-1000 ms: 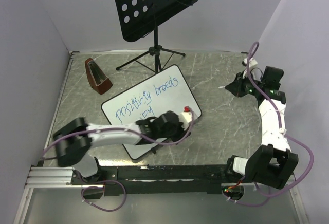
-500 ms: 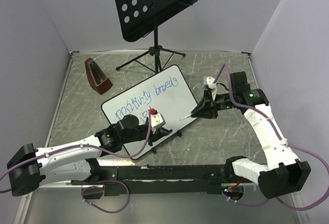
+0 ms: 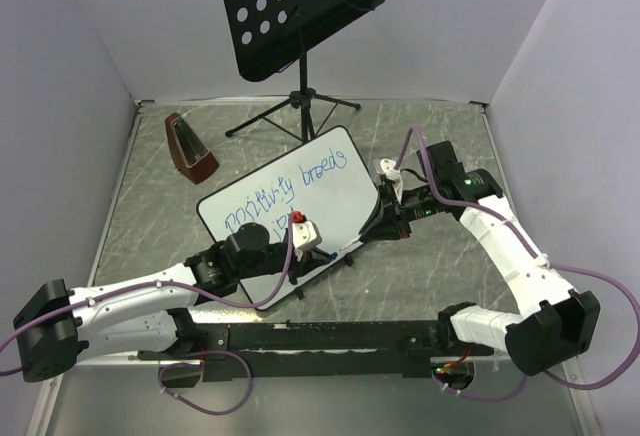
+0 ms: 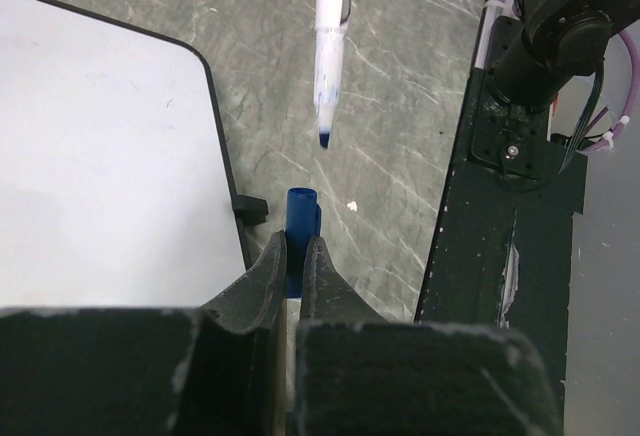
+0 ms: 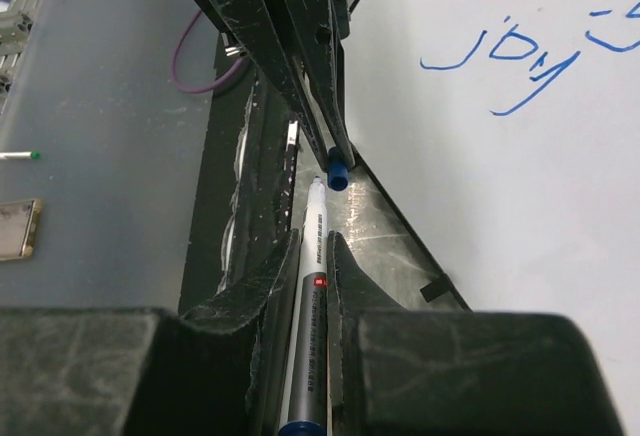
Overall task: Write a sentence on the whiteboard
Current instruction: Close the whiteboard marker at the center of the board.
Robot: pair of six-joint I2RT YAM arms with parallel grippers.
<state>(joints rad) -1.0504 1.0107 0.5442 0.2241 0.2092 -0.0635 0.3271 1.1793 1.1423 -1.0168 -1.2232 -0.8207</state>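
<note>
Next, my right gripper slides the marker's tip into the cap, moves to its right in the top view, lowers to clear tabletop and releases the marker.
The whiteboard (image 3: 330, 181) lies tilted on the table with the blue sentence (image 3: 285, 191) "positivity breeds joy" on it. My left gripper (image 3: 328, 254) is at the board's lower right edge, shut on a blue marker cap (image 4: 300, 218). My right gripper (image 3: 378, 226) is shut on a white marker (image 5: 312, 276). The marker's blue tip (image 4: 325, 138) points at the cap's open end with a small gap between them. In the right wrist view the cap (image 5: 337, 177) sits just beyond the tip, and the word "joy" (image 5: 500, 66) shows on the board (image 5: 520, 216).
A black perforated music stand (image 3: 300, 11) on a tripod stands at the back. A brown metronome (image 3: 188, 146) is at the back left. A black rail (image 3: 330, 336) runs along the near edge. A black clip (image 4: 250, 208) sticks out from the board's rim.
My right gripper has come in from the far right with the marker to the board's right edge. My left gripper has drawn back along the board's lower edge. Tip and cap are now nearly touching.
</note>
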